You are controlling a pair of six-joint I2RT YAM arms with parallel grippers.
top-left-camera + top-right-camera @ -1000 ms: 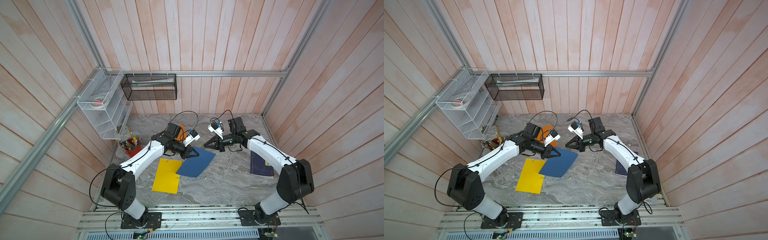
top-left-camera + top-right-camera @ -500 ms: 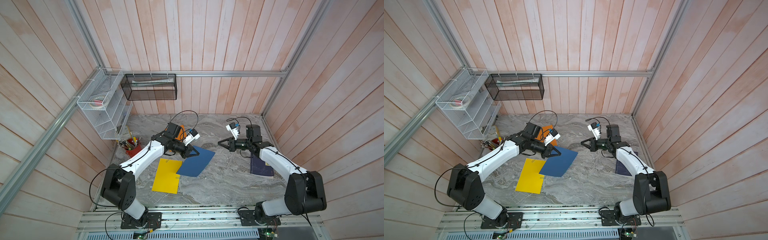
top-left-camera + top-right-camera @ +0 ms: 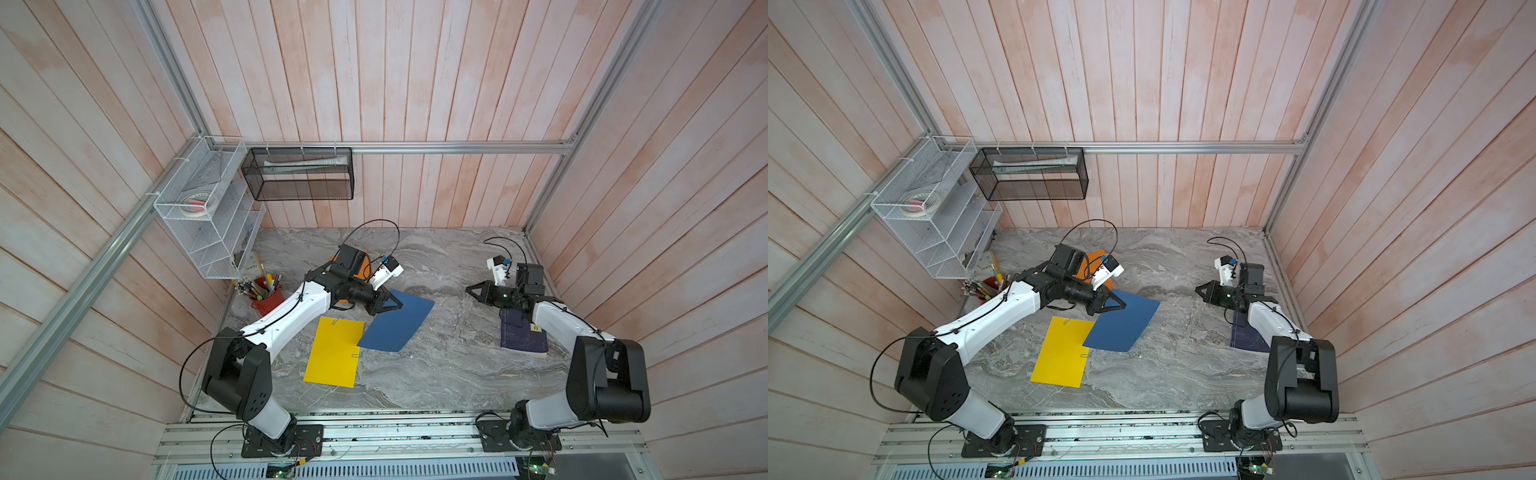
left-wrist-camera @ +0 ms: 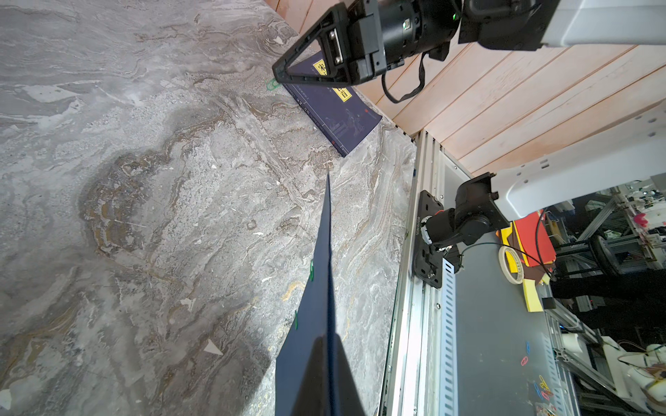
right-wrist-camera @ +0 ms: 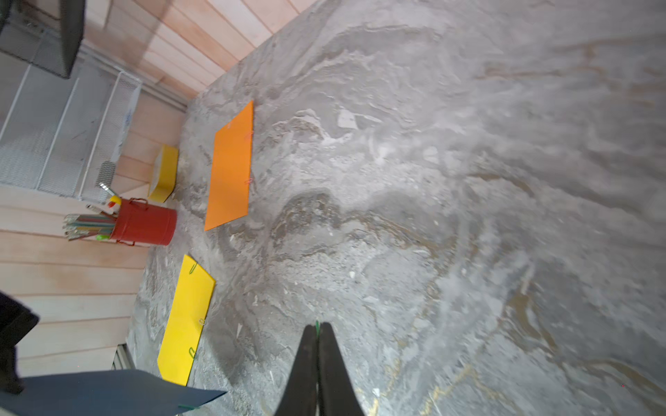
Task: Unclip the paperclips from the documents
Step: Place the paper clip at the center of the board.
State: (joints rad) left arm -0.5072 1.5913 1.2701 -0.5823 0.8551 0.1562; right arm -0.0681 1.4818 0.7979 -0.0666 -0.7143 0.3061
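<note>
The tabletop [image 3: 480, 327] below, beside the navy book, is bare, so my right gripper will next lower and release the green paperclip there, clear of every document.
My left gripper [image 3: 397, 305] is shut on a corner of the dark blue document [image 3: 395, 326] and holds that corner off the table. Two green paperclips [image 4: 311, 270] sit on the blue sheet's edge. My right gripper [image 5: 317, 326] hangs over the table near the right wall, shut on a green paperclip [image 5: 317, 323] that pokes out at its fingertips. The yellow document [image 5: 187, 320] lies flat with several paperclips [image 5: 194, 268] on its edges. The orange document [image 5: 230, 169] lies at the back with pink paperclips [image 5: 248, 134]. In both top views the left arm partly hides it.
A navy book [image 3: 521, 336] with a gold label lies under the right arm by the right wall. A red cup of pens [image 3: 266, 297] and a yellow box [image 5: 164, 173] stand at the left wall, below a white wire rack [image 3: 208, 216]. A black mesh basket [image 3: 297, 178] hangs on the back wall.
My right gripper has pulled away from the blue sheet and swung right, towards the book. The left gripper has stayed where it was, holding the blue sheet.
</note>
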